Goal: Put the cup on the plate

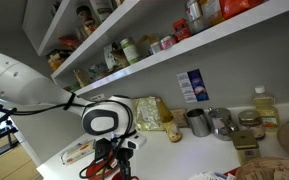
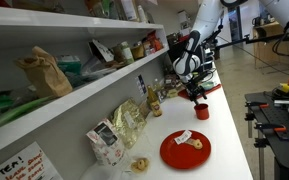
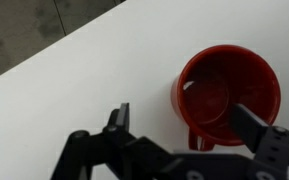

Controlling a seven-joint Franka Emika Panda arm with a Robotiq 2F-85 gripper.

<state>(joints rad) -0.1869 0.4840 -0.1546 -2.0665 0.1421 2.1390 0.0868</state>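
Note:
My gripper lowers a little and closes its fingers on the red cup's side (image 2: 201, 109) (image 3: 177, 103) next, since that side lies just below it, between the two open fingers.
The small red cup (image 3: 227, 95) stands upright on the white counter, seen from above in the wrist view. It also shows in an exterior view (image 2: 201, 110). My gripper (image 3: 184, 122) is open and hangs just above the cup. One finger is outside the cup's wall and the other is over its inside. The gripper shows in both exterior views (image 2: 196, 95) (image 1: 110, 158). The round red plate (image 2: 185, 149) lies flat on the counter, a short way nearer the camera than the cup, with small pale things lying on it.
Snack bags (image 2: 129, 122) and a packet (image 2: 104, 142) stand along the wall. Grey metal mugs (image 1: 197, 122), a yellow bottle (image 1: 266, 105) and a gold tin (image 1: 192, 85) stand at the back. Shelves (image 1: 184, 45) overhang the counter. The counter's edge (image 2: 234, 130) is near.

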